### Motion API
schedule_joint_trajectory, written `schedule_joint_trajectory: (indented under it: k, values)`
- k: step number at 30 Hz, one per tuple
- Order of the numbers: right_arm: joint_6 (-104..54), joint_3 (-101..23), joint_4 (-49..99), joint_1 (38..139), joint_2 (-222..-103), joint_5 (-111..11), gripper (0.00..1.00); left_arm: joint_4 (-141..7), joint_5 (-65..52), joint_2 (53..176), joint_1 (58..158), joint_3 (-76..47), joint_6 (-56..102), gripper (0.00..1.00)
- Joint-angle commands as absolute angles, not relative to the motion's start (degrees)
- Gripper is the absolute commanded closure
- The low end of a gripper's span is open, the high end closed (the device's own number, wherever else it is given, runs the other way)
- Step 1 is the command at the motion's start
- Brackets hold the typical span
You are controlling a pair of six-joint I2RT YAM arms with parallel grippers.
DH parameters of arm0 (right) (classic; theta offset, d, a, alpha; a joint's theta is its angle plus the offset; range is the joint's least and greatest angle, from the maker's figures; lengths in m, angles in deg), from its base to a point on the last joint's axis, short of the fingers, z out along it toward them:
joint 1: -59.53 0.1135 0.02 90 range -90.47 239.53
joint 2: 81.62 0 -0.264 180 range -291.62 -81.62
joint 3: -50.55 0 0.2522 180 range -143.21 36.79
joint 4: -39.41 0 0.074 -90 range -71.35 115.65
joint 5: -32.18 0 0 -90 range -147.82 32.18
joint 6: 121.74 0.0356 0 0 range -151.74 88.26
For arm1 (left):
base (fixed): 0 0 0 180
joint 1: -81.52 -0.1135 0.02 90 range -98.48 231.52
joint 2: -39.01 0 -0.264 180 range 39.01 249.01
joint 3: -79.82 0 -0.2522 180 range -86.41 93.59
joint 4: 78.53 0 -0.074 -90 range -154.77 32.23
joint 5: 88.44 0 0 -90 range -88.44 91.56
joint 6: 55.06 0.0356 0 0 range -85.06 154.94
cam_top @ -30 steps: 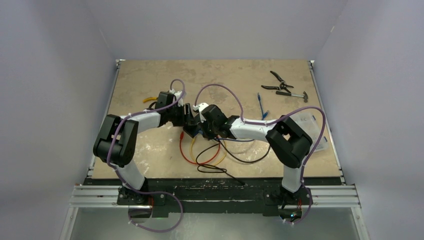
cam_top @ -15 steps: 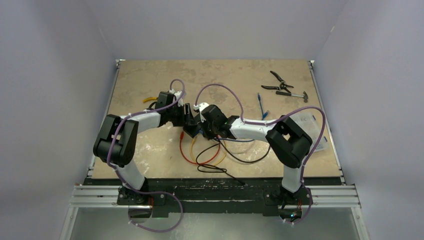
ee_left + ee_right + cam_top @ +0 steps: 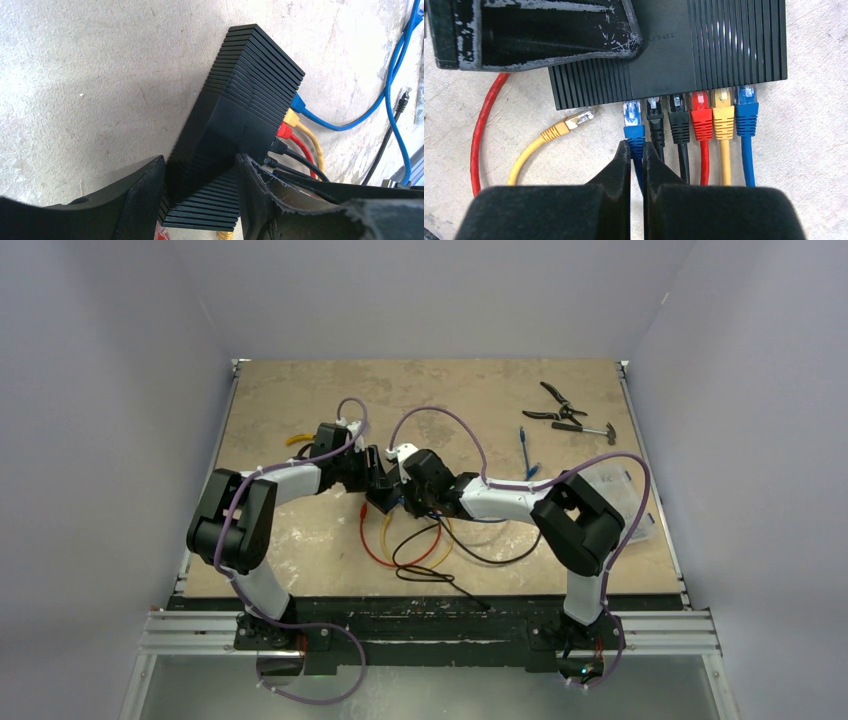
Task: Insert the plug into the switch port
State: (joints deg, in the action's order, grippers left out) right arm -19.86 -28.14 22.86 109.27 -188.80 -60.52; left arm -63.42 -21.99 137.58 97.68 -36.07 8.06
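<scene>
Next, my right gripper pushes toward the blue plug's port (image 3: 632,102), straight ahead of its fingers, then lets go, because the clear tip sticks out past its neighbours.
The switch (image 3: 240,115) is a flat ribbed black box on the table, also in the right wrist view (image 3: 704,55) and in the top view (image 3: 381,498). My left gripper (image 3: 200,195) is shut on its end, one finger on each side. My right gripper (image 3: 637,150) is shut on the blue plug (image 3: 633,122) at its boot and cable. The plug's clear tip stands at the mouth of the leftmost used port and sticks out more than its neighbours. To its right, black, black, red (image 3: 702,116), yellow and blue plugs sit in the ports.
A loose yellow plug (image 3: 569,122) lies left of the blue one, near a red cable (image 3: 481,130). Cable loops (image 3: 420,545) lie in front of the switch. Pliers (image 3: 555,405), a small hammer (image 3: 590,428), a blue cable (image 3: 525,452) and a plastic bag (image 3: 630,500) lie at the right.
My right gripper has edged slightly left toward the switch. The left arm has stayed in place on the switch.
</scene>
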Motion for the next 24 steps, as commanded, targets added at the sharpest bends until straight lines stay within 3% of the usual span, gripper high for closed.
schedule_joint_trajectory:
  k: [1,12,24]
  values:
    - [-22.08,-28.7,30.45,108.84,-185.78,-62.42,1.0,-63.59,-23.75,137.89,98.33,-36.61,6.13,0.49]
    - [-23.37,-26.57,37.58,108.84,-188.21,-62.86,1.0,-66.74,-26.55,137.33,98.9,-39.18,3.44,0.57]
    - [-31.37,-23.85,48.84,108.84,-188.81,-61.31,1.0,-66.66,-29.07,135.44,100.27,-43.5,1.58,0.6]
